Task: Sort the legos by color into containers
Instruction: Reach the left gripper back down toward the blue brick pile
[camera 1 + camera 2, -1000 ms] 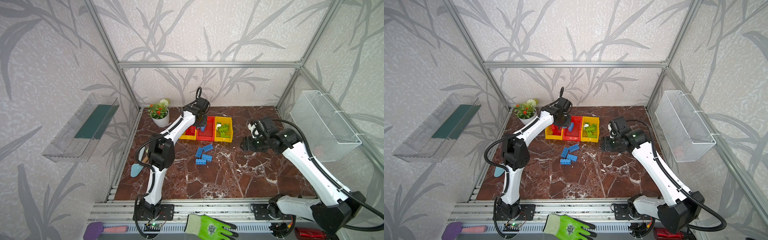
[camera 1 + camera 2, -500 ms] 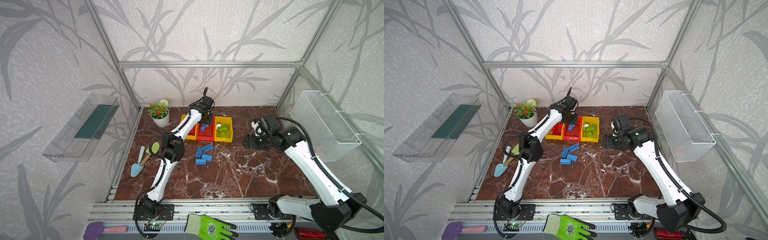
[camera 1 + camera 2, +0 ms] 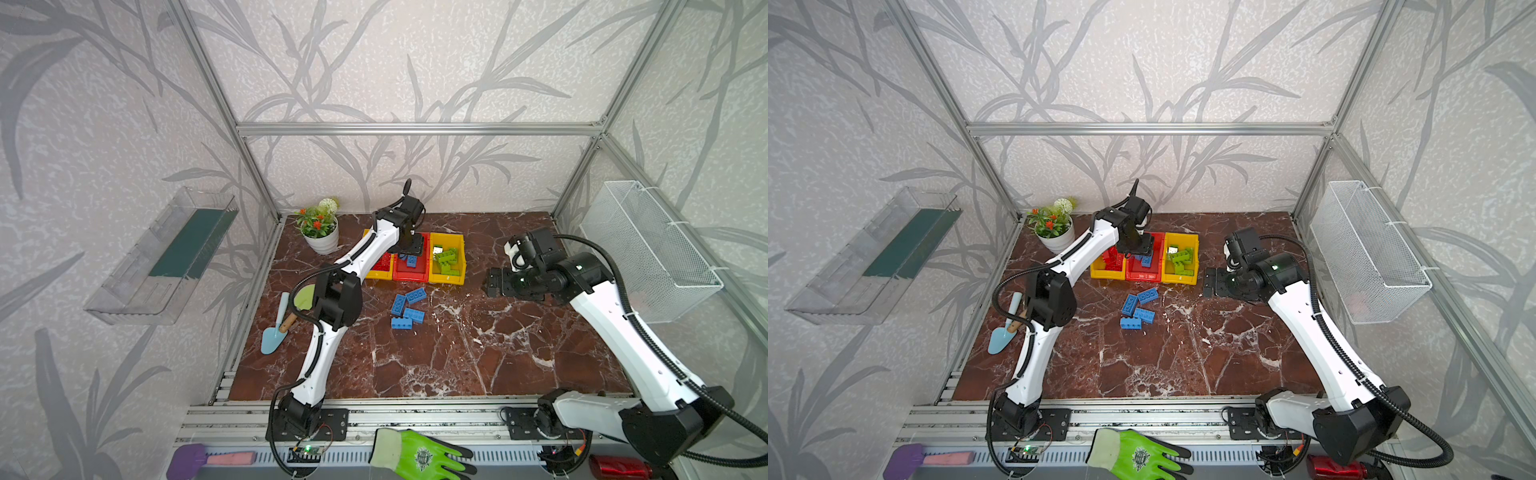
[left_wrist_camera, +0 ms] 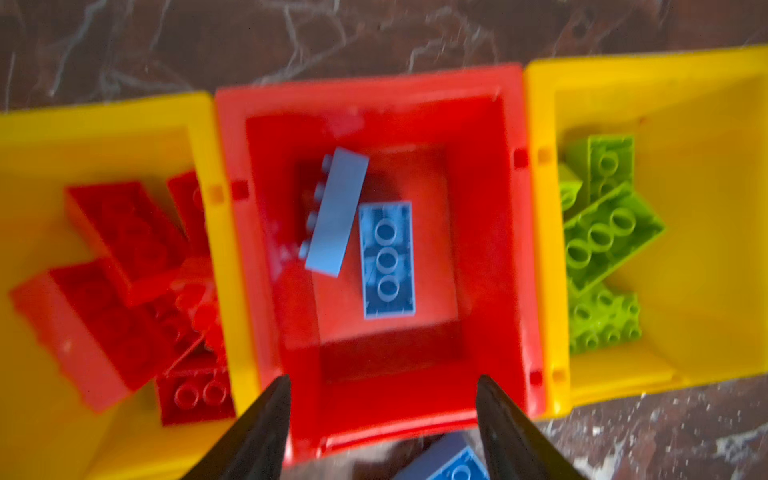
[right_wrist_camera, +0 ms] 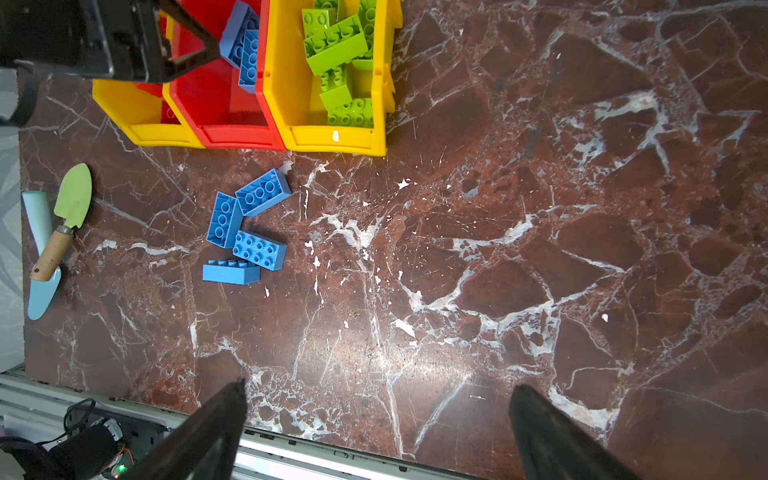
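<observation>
The long side of the upturned blue lego (image 3: 398, 304) facing the trowels is clear of other legos, so my left gripper needs to move back and down onto that lego next.
The containers stand in a row at the back: a yellow bin (image 4: 104, 112) with red legos (image 4: 124, 237), a red bin (image 4: 365, 83) with two blue legos (image 4: 386, 259), and a yellow bin (image 4: 706, 166) with green legos (image 4: 606, 237). My left gripper (image 4: 382, 380) hangs open and empty just above the red bin (image 3: 409, 276). Several blue legos (image 3: 407, 309) lie loose on the marble in front of the bins. My right gripper (image 5: 378, 384) is wide open and empty, hovering to the right of the bins (image 3: 492, 282) and apart from them.
A potted plant (image 3: 320, 228) stands left of the bins, and two hand trowels (image 3: 282, 320) lie near the left edge. A white wire basket (image 3: 648, 249) hangs on the right wall and a clear tray (image 3: 166, 257) on the left wall. A green glove (image 3: 415, 455) lies on the front rail.
My left gripper has gone from shut to open over the red bin, and its elbow has swung toward the middle. My right gripper has opened wider and drawn back slightly to the right.
</observation>
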Robot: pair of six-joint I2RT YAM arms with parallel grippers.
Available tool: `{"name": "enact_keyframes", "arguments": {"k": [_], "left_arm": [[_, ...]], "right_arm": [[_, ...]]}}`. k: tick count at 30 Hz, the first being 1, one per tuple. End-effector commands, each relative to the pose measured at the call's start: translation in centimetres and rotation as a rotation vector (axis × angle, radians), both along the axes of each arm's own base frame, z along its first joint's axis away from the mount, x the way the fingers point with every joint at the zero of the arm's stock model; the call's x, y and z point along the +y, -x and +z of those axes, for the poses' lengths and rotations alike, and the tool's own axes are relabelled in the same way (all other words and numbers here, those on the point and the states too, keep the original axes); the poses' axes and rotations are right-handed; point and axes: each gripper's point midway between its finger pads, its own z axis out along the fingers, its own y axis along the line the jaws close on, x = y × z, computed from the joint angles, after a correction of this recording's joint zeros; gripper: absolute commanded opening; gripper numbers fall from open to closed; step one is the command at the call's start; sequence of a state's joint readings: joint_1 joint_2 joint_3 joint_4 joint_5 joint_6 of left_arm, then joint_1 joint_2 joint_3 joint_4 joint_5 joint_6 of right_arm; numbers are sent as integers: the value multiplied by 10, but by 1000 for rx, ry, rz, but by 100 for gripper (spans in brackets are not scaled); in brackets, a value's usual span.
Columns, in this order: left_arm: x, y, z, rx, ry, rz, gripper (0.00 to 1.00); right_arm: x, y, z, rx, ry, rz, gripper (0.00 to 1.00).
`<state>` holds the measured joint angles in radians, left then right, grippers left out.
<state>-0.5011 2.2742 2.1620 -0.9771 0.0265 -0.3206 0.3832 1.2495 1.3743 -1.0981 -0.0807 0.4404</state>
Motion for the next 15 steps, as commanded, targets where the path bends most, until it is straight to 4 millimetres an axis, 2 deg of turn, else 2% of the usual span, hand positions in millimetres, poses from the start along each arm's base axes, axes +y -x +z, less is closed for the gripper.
{"name": "enact_keyframes", "arguments": {"k": [1, 8, 11, 15], "left_arm": [[12, 21, 36, -68, 40, 30, 68], [43, 96, 14, 4, 10, 41, 64], [50, 127, 3, 15, -13, 46, 64], [50, 156, -9, 28, 0, 79, 63]], "right_arm": [[6, 2, -1, 9, -32, 28, 99], [19, 13, -12, 43, -89, 81, 99], [23, 19, -16, 55, -103, 101, 99], [28, 27, -17, 56, -113, 125, 99]]}}
